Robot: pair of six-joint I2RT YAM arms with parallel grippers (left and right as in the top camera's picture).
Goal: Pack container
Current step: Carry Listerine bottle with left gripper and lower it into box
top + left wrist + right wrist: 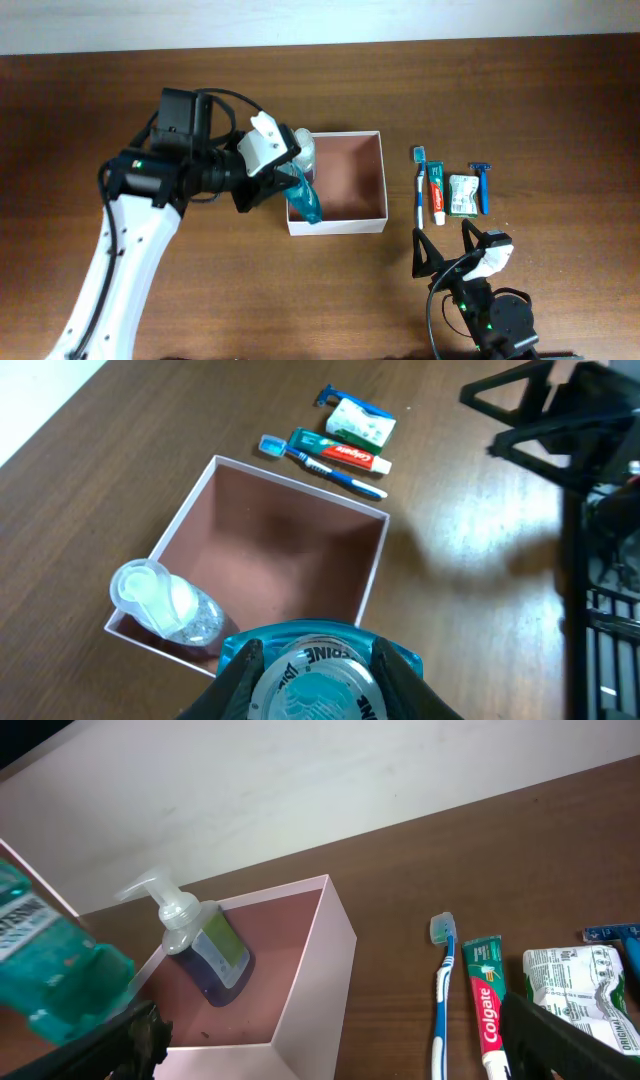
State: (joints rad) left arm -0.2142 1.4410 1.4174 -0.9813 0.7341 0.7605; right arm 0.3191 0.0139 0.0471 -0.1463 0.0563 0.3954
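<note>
The container's free bottom beside the soap bottle is below my left gripper and to its right in the overhead view, so next I lower that way, releasing the cap.
The container is a square white-walled box with a reddish-brown floor at mid-table; it also shows in the left wrist view and the right wrist view. A clear pump soap bottle stands in its back left corner. My left gripper is shut on a teal mouthwash bottle, tilted over the container's front left corner. My right gripper is open and empty, in front of the toiletries.
Right of the container lie a blue toothbrush, a Colgate toothpaste tube, a white-green packet and a blue razor, side by side on the wooden table.
</note>
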